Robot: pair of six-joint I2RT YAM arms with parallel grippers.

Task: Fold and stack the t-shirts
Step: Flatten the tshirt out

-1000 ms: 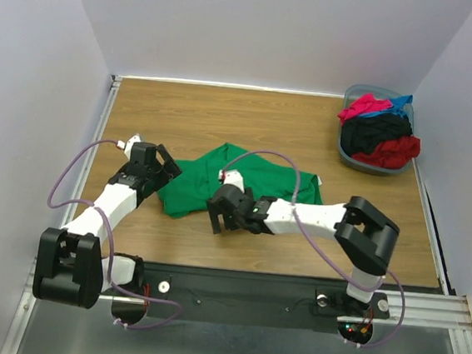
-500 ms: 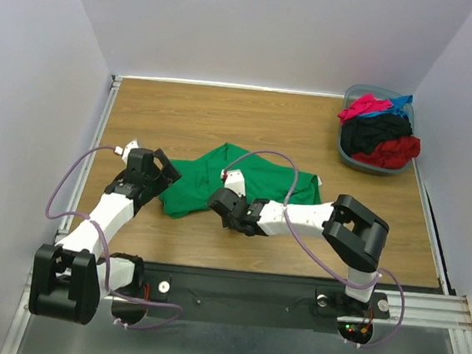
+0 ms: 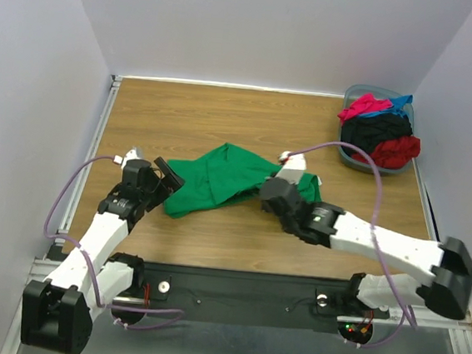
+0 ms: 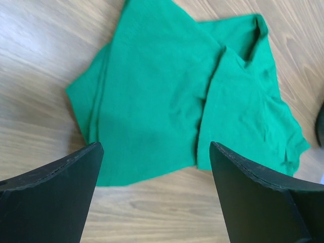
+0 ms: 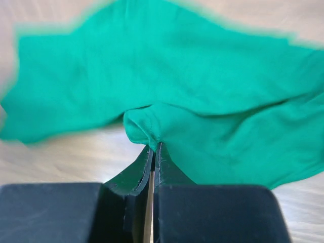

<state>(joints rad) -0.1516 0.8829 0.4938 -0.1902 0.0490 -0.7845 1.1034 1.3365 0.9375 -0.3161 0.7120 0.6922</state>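
My left gripper moves outward and down onto the opposite end's far corner [image 3: 198, 162] [image 4: 137, 7] next, since my right gripper already pinches one end of the green t-shirt.
A bright green t-shirt [image 3: 211, 179] lies crumpled on the wooden table, left of centre. My right gripper [image 3: 267, 186] is at the shirt's right part and is shut on a pinched fold of the green cloth [image 5: 202, 91]; in the right wrist view the fingertips [image 5: 154, 145] meet with the fabric bunched between them. My left gripper [image 3: 167, 179] hovers just off the shirt's left edge. It stands wide open, with only the shirt [image 4: 177, 96] and bare wood between its fingers [image 4: 66, 187]. Other t-shirts, pink-red [image 3: 361, 107], blue [image 3: 403, 102], black [image 3: 376, 132] and red [image 3: 396, 151], are heaped in a bin.
The grey-blue plastic bin [image 3: 346, 158] sits at the back right corner of the table [image 3: 225, 117]. White walls close the table in at the back and both sides. A metal rail with the arm bases runs along the near edge.
The right gripper went from open to shut on the green shirt and swung right, pulling the cloth with it. The left arm drew back slightly toward the near-left, still open.
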